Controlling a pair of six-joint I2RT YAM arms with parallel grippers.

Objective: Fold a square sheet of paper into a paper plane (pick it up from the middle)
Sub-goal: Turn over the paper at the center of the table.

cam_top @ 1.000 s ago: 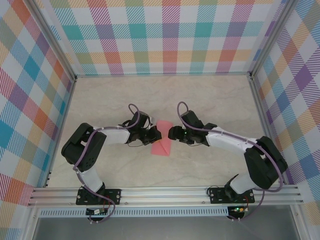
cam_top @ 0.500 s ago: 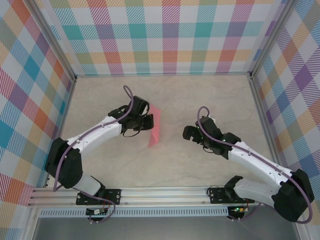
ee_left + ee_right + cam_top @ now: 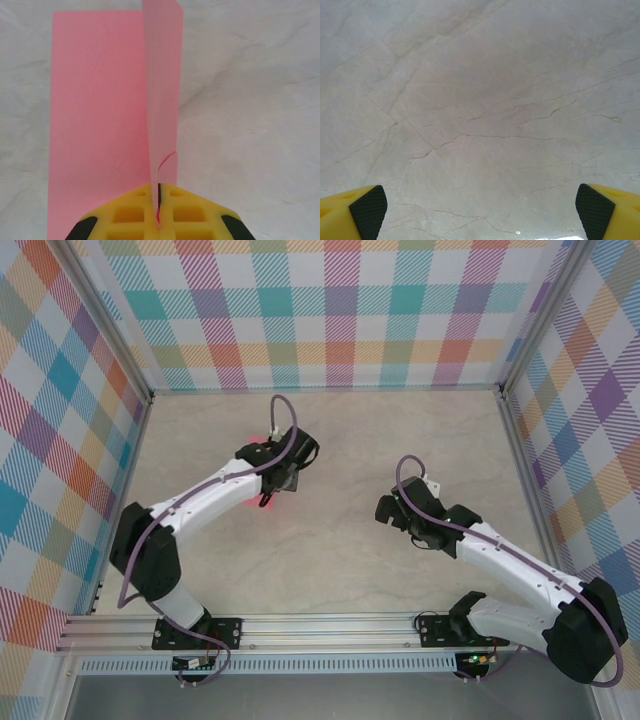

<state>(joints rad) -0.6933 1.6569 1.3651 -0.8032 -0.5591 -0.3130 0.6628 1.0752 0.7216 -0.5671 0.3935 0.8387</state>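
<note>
Bare tabletop lies between my left gripper and my right gripper. My left gripper should swing the near end of the upright flap down toward my right gripper and release it.
In the left wrist view the square sheet of paper (image 3: 97, 100) is salmon-pink and folded along a centre crease. Its left half is held up off the table and the other flap (image 3: 164, 75) stands upright. My left gripper (image 3: 159, 212) is shut on the near end of that upright flap, which is slightly torn or creased just above the yellow jaws. From above, the left gripper (image 3: 280, 476) covers most of the paper, and a pink sliver (image 3: 262, 502) shows beside it. My right gripper (image 3: 387, 508) stands open over bare table well to the right, its pads (image 3: 367, 206) wide apart with nothing between them.
Pale marbled tabletop (image 3: 330, 560) stretches around both arms. Checked walls on aluminium rails (image 3: 325, 391) close off the back and both sides. The arms' bases sit on the front rail (image 3: 330, 625).
My left gripper has carried the paper from the centre toward the back left. My right gripper has opened, left the paper and drawn back to the right.
</note>
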